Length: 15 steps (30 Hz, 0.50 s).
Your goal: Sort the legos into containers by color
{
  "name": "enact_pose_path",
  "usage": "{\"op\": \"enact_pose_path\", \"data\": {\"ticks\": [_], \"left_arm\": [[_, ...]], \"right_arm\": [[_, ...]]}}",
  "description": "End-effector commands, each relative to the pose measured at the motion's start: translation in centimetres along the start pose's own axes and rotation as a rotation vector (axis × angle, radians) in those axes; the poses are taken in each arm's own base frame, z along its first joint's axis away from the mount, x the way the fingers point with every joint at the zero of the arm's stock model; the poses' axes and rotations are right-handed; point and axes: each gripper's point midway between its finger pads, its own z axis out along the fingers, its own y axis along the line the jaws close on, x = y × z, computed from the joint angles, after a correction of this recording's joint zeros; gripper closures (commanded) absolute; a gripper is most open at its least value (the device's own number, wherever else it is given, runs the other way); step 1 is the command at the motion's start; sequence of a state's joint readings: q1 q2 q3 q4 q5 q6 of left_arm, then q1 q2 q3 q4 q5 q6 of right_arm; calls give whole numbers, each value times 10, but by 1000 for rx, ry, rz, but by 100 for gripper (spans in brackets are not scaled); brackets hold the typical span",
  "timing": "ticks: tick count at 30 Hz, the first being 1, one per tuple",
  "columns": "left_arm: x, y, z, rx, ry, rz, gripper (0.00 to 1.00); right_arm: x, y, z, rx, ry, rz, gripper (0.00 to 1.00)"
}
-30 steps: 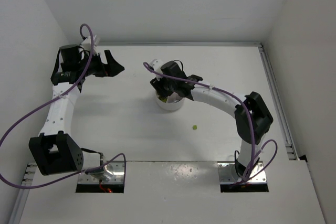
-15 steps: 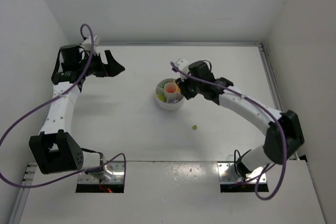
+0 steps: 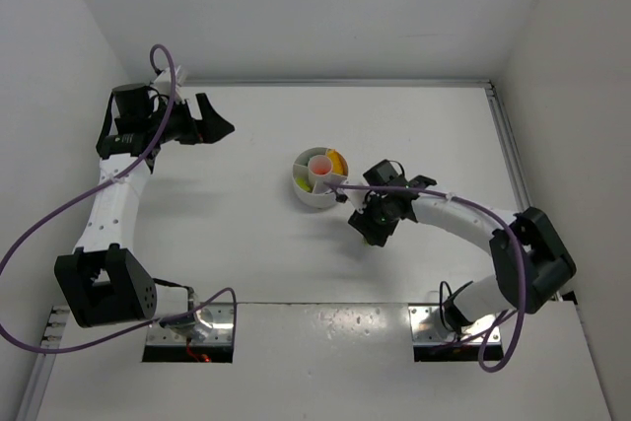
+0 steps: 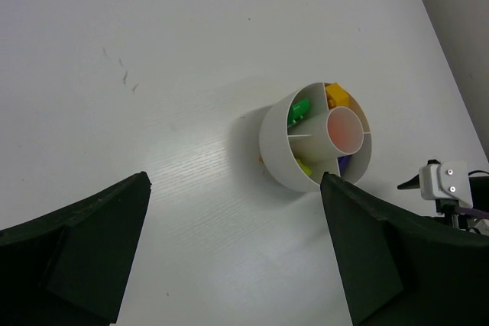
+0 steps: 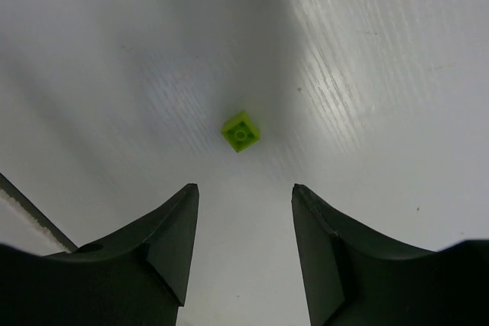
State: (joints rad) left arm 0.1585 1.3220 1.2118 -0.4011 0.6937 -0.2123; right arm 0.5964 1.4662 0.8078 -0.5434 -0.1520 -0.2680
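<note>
The right gripper moves down with a turn onto the loose lime brick next and closes, since the brick's sides sit diagonal to my open fingers.
The round white dish [image 3: 314,198] stands mid-table, with a small centre well and wedge sections. In the left wrist view its wall [image 4: 276,143] shows, and inside lie a green brick [image 4: 298,111], a yellow-orange brick [image 4: 336,97], a lime bit [image 4: 305,166] and a dark purple bit [image 4: 345,163]. One lime brick [image 5: 241,130] lies loose on the table. My right gripper [image 5: 244,187] is open and empty, just short of it, with the jaws either side of its line. In the top view the right gripper [image 3: 372,231] hides that brick. My left gripper [image 3: 213,126] is open and empty, far left of the dish.
The back wall and both side walls ring the white table. A metal rail [image 3: 517,184] runs along the right edge. Purple cables loop from both arms. Part of the right arm [image 4: 443,182] shows at the edge of the left wrist view.
My right gripper has left the dish, swung to the front right and come down over the loose lime brick. The left arm has not moved.
</note>
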Motion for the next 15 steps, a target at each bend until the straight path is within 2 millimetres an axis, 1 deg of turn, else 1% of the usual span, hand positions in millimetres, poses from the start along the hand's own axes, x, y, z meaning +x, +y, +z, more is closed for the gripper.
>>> {"op": "enact_pose_path", "data": {"ticks": [1, 4, 6, 7, 8, 9, 13, 15], "left_arm": [[-16, -1, -7, -6, -56, 32, 0], [-16, -1, -7, -6, -56, 32, 0], [-16, -1, -7, -6, -56, 32, 0], [-16, -1, -7, -6, -56, 32, 0], [-16, -1, -7, -6, -56, 32, 0], [-16, -1, -7, -6, -56, 32, 0], [-16, -1, -7, -6, -56, 32, 0], [-16, -1, -7, -6, -56, 32, 0]], "right_arm": [[-21, -2, 1, -34, -92, -123, 47], [-25, -2, 4, -48, -110, -176, 47], [-23, -1, 8, -59, -110, -202, 47], [-27, -2, 8, -60, -125, -236, 47], [-25, -2, 11, -64, -116, -250, 47], [-28, -2, 11, -67, -131, -271, 47], [-23, -5, 22, -81, -104, -345, 47], [-25, -7, 24, -82, -102, -384, 47]]}}
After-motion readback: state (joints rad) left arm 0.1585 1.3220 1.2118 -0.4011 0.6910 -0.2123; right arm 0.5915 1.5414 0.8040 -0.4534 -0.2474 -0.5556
